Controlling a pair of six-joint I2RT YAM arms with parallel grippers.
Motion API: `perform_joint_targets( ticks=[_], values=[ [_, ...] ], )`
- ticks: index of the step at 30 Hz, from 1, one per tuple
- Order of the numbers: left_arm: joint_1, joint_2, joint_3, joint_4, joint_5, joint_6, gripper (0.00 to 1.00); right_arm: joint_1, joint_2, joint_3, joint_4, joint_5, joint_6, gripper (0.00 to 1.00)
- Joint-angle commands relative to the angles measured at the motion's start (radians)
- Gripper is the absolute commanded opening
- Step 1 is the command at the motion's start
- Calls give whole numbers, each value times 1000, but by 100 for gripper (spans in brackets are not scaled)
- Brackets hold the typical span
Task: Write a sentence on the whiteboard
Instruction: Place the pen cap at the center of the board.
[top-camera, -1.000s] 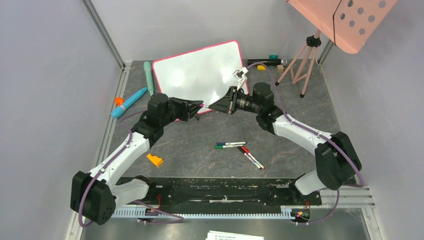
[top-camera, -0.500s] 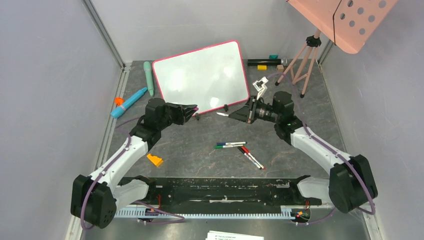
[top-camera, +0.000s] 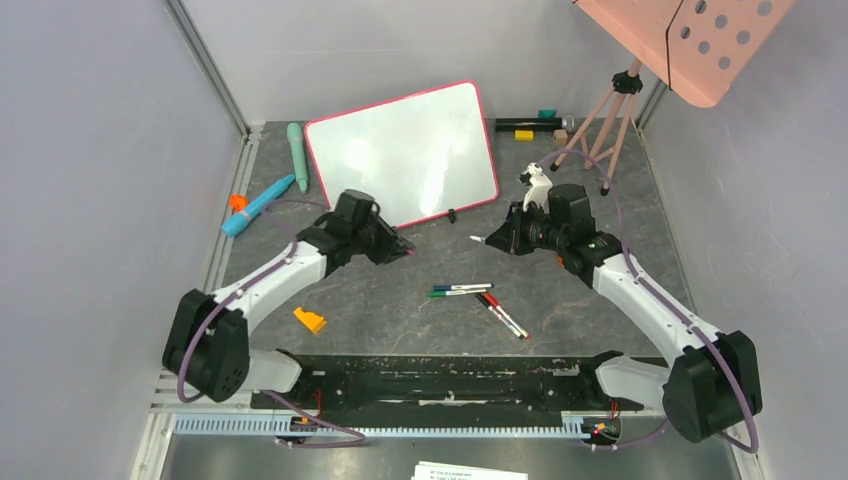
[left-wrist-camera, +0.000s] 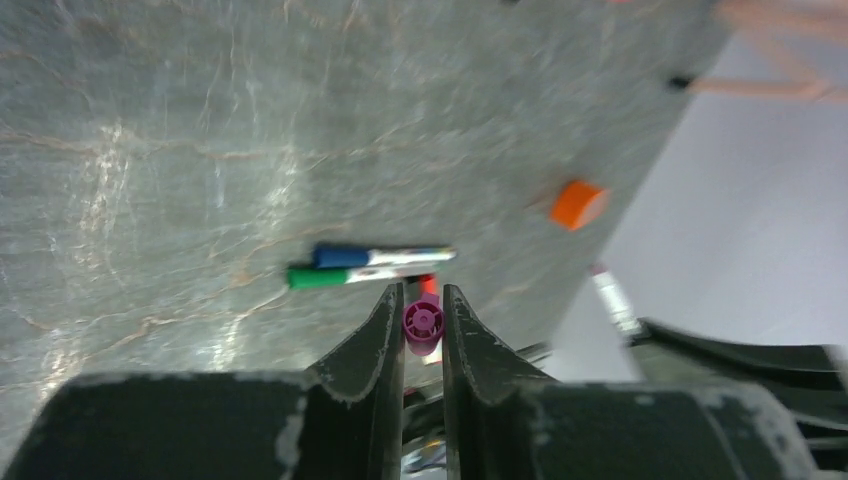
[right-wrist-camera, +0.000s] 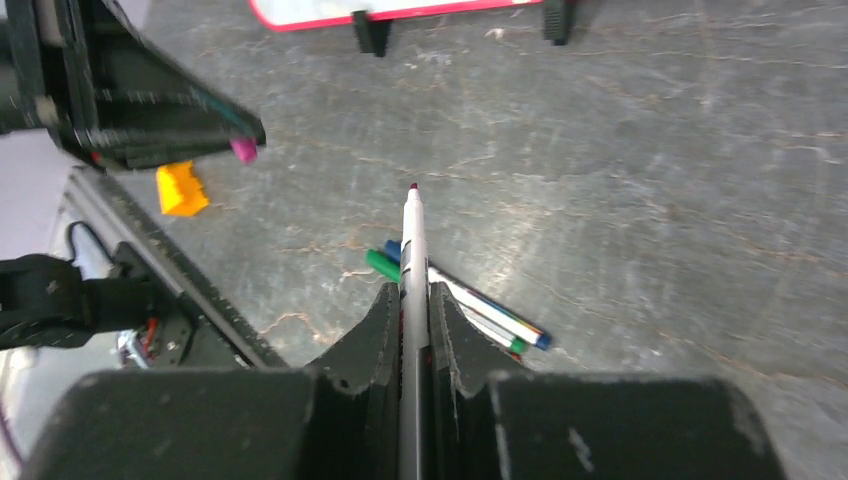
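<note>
My left gripper tips down next and lowers the purple marker cap back onto the table between the orange block and the whiteboard (top-camera: 400, 150).
The whiteboard (top-camera: 400, 150) lies tilted at the back of the table, white with a pink-red rim. Its face is blank and no sentence shows on it. Its lower rim and two black clip feet show at the top of the right wrist view (right-wrist-camera: 400, 12). My right gripper (top-camera: 497, 240) (right-wrist-camera: 413, 295) is shut on an uncapped marker (right-wrist-camera: 413, 240), tip pointing left over the table in front of the board. My left gripper (top-camera: 400, 250) (left-wrist-camera: 423, 295) is shut on the purple marker cap (left-wrist-camera: 423, 323), just in front of the middle of the board's lower edge.
Blue and green markers (top-camera: 462, 290) and a red one (top-camera: 503, 315) lie mid-table. An orange block (top-camera: 309, 320) sits near left. A teal pen (top-camera: 296, 155) and a blue pen (top-camera: 257, 204) lie far left. A tripod (top-camera: 600, 130) under the salmon perforated panel (top-camera: 690, 40) stands back right.
The two grippers, close together over the board's lower edge a second ago, have drawn apart. The right one moved right with the marker; the left one came nearer and lower with the cap.
</note>
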Motion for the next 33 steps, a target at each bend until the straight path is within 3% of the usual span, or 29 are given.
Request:
perform_joint_targets(
  ticks=[1,6,13,19,23,26,29,33],
  values=[
    [-124,79,41,-101,-62,246,2,-1,-51,67,-125,142,-111,0],
    [-190,202,100,-167,-92,345,10,-1,-59,64,-138,145,-111,0],
    [-288,373,275,-414,-248,517,12,-1,-59,78,-144,130,-115,0],
    [-313,374,265,-455,-294,543,14,-2,-69,69,-143,135,-123,0],
    [-312,367,261,-461,-296,548,22,-2,-70,67,-138,138,-121,0],
    [-312,366,271,-500,-330,557,3,-1,-68,68,-133,136,-118,0],
    [-289,331,260,-557,-432,585,2,-2,-70,70,-132,138,-117,0],
    [-148,254,175,-552,-436,612,2,-2,-62,69,-125,136,-110,0]
  ],
)
